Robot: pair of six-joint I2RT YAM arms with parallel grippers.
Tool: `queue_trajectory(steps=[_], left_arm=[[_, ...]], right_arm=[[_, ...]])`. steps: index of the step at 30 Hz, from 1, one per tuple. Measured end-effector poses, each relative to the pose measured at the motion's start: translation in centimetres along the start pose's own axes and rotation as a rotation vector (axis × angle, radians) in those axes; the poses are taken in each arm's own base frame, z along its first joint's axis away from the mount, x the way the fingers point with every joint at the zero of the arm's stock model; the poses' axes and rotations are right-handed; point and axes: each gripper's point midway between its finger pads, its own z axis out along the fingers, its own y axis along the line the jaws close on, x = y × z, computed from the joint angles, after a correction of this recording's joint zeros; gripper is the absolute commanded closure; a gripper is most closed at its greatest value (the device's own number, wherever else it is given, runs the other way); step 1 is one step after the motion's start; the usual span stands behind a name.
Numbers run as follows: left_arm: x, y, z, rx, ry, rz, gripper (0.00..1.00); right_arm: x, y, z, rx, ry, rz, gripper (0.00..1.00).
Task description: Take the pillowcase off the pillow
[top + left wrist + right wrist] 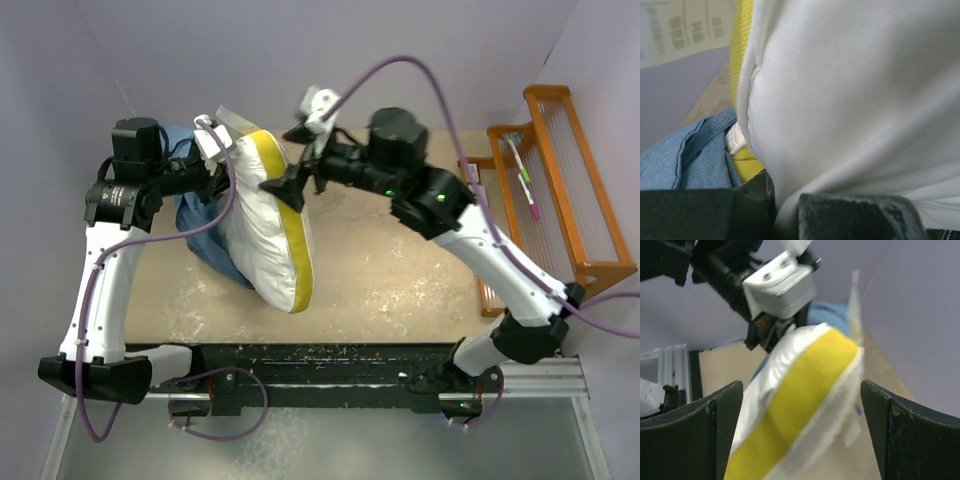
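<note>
My right gripper is open with the pillow's yellow band [290, 230] already lined up between its fingers, so it needs to go down toward the pillow, over the band, and close on it.
The pillow [262, 225] stands tilted on the table, cream-white with a yellow side band [290, 230]. The slate-blue pillowcase [198, 228] is bunched around its left and lower side. My left gripper [222, 172] is at the pillow's upper left. In the left wrist view it [785, 220] is shut on a fold of the pillow's white cloth [850, 100], with blue pillowcase [685, 160] beside it. My right gripper [292, 158] stands open at the pillow's top right edge. In the right wrist view its jaws [801, 390] straddle the yellow band [790, 410] without touching it.
An orange wire rack [560, 180] holding a thin pen-like item [525, 175] stands at the table's right edge. Purple walls close in behind and on both sides. A printed white label [680, 30] sticks up from the pillow's top. Bare tan tabletop [400, 270] lies right of the pillow.
</note>
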Motion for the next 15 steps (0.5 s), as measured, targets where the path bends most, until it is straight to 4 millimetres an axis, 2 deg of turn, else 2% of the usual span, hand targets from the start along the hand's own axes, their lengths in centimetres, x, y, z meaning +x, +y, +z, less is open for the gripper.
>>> queue_trajectory(steps=[4,6,9,13,15], left_arm=[[0.0,-0.1,0.5,0.002,-0.011,-0.027,1.0],[0.2,-0.1,0.5,-0.004,-0.003,-0.044,1.0],[0.7,-0.3,0.6,-0.001,0.01,-0.064,1.0],[0.5,-0.4,0.7,0.004,0.002,-0.068,1.0],[0.5,-0.4,0.7,0.006,0.001,-0.069,1.0]], right_arm=[[5.0,2.4,3.9,-0.037,0.105,0.048,0.0],[6.8,2.7,4.4,-0.021,0.128,0.067,0.0],[7.6,2.4,4.1,0.021,0.121,0.09,0.0],[7.3,0.5,3.3,0.154,0.104,0.109,0.0],[7.9,-0.1,2.6,0.211,0.116,0.116,0.0]])
